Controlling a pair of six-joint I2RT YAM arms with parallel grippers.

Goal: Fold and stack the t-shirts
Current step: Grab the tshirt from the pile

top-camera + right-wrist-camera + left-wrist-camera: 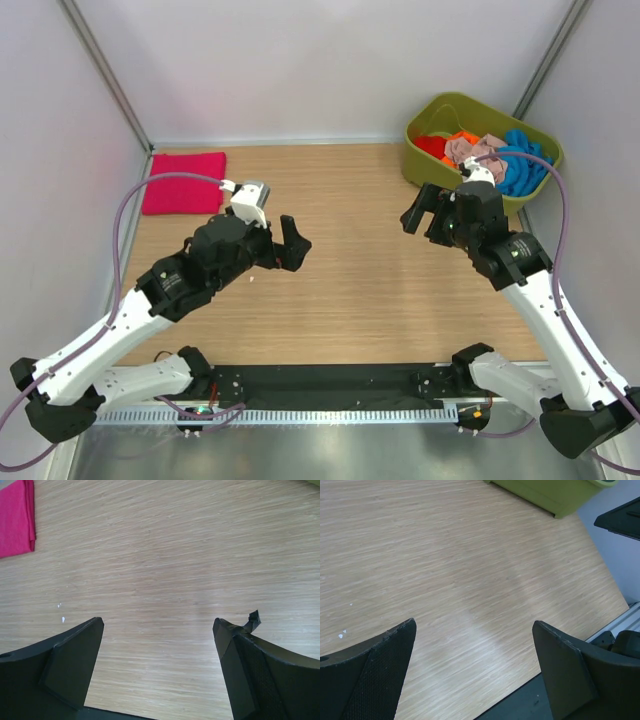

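Observation:
The right gripper moves outward over the tub (pixel 428 168) and down onto the dusty-pink t-shirt (pixel 478 149) next, since that t-shirt lies outward, to the gripper's right in the top view.
A folded magenta t-shirt (pixel 184 182) lies at the table's far left; its corner shows in the right wrist view (pixel 16 519). Red (pixel 432 146), orange (pixel 462 137), dusty-pink (pixel 478 150) and blue (pixel 522 164) t-shirts are crumpled in the olive-green tub (pixel 428 168). My left gripper (pixel 288 243) hovers over the bare wood left of centre, open and empty (pixel 474 672). My right gripper (pixel 428 212) hovers right of centre beside the tub, open and empty (pixel 159 670).
The tub stands at the far right corner, its wall also in the left wrist view (pixel 545 495). White walls enclose the table. A black strip and metal rail (pixel 330 385) run along the near edge between the arm bases.

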